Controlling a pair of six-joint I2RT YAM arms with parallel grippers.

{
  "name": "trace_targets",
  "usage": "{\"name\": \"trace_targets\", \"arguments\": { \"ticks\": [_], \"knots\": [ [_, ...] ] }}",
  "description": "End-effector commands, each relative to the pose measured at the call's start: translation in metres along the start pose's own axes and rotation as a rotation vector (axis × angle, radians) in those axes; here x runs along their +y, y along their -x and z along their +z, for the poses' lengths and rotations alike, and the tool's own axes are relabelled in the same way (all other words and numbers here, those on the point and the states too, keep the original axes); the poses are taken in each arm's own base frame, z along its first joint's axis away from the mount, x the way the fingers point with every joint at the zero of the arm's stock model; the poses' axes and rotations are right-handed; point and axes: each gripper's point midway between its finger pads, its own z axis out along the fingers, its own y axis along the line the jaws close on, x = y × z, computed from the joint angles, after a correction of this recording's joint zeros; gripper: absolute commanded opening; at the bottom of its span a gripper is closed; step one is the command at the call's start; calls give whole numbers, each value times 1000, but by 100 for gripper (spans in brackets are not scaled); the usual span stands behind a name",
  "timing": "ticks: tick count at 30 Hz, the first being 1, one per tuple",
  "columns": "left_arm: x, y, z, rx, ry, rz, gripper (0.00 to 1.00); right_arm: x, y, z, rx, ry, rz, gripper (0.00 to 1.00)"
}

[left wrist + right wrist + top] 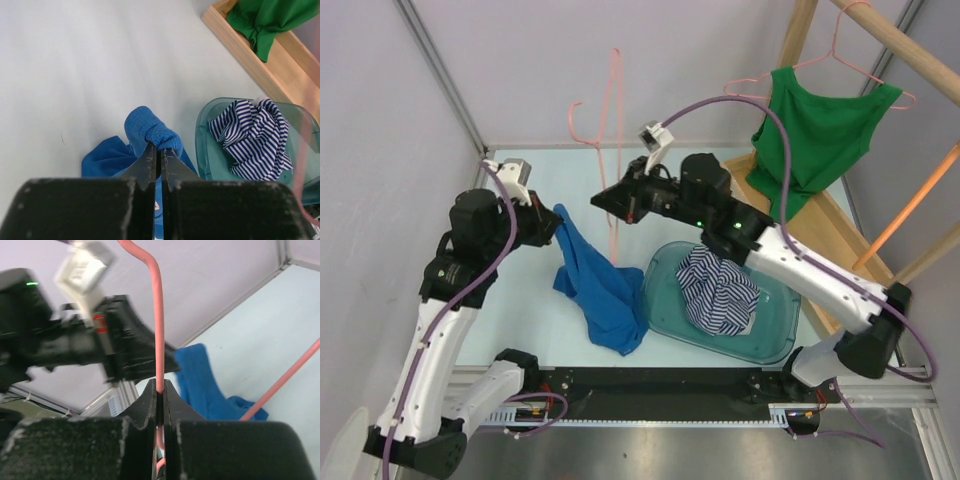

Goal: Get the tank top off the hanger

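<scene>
Next, my right gripper draws back over the blue top's bunched lower part (612,312), which lies back, and releases the pink wire hanger (615,110), which stands bare.
The blue tank top (602,292) hangs from my left gripper (557,215), which is shut on its upper edge; its lower part lies bunched on the table. In the left wrist view the blue fabric (150,131) is pinched between the closed fingers of the left gripper (160,154). My right gripper (612,203) is shut on the pink wire hanger (615,110), which stands upright and bare, apart from the top. In the right wrist view the hanger wire (159,320) runs up from the right gripper (160,386), with the blue top (200,382) behind it.
A teal bin (775,345) at front right holds a blue-and-white striped garment (720,290). A green tank top (825,130) hangs on another pink hanger from the wooden rack (895,40) at the back right. Walls close the left and back.
</scene>
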Motion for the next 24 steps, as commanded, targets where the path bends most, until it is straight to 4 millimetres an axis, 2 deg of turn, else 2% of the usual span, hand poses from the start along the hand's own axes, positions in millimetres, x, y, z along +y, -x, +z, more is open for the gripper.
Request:
{"name": "trace_targets", "arguments": {
  "ticks": [1,2,3,4,5,6,7,8,10,13,14,16,17,20,23,24],
  "knots": [
    [-9,-1,19,1,-78,-10,0,16,16,-49,-21,-28,24,0],
    [-5,-16,25,39,-75,-25,21,21,15,-57,-18,-25,56,0],
    [-3,-21,27,46,-69,-33,40,21,8,-60,7,-20,77,0],
    [2,-23,27,42,-41,-44,57,16,-8,-63,48,-33,109,0],
    [3,-23,21,22,-32,-38,73,19,-11,-69,56,-26,140,0],
    [3,-21,16,5,-29,-33,77,18,-18,-72,74,-26,165,0],
    [1,-17,10,-12,-33,-18,79,18,-24,-73,86,-26,183,0],
    [-7,-6,-3,-60,-63,-1,81,17,-33,-76,105,-27,217,0],
    [-23,4,-18,-101,-133,16,82,21,-42,-78,131,1,234,0],
    [-73,17,-48,-149,-387,-5,79,25,-49,-82,151,7,237,0],
    [-100,17,-60,-152,-565,10,79,26,-52,-83,153,8,237,0],
    [-124,18,-78,-150,-722,-67,79,35,-48,-85,137,34,244,0],
    [-135,20,-84,-178,-807,-49,79,36,-51,-86,141,45,251,0],
    [-148,20,-93,-193,-886,-90,81,49,-51,-86,139,94,283,0],
    [-153,14,-87,-171,-888,-131,81,61,-56,-84,144,139,302,0],
    [-155,19,-86,-189,-892,-142,81,64,-55,-83,140,148,302,0]
  ]
}}
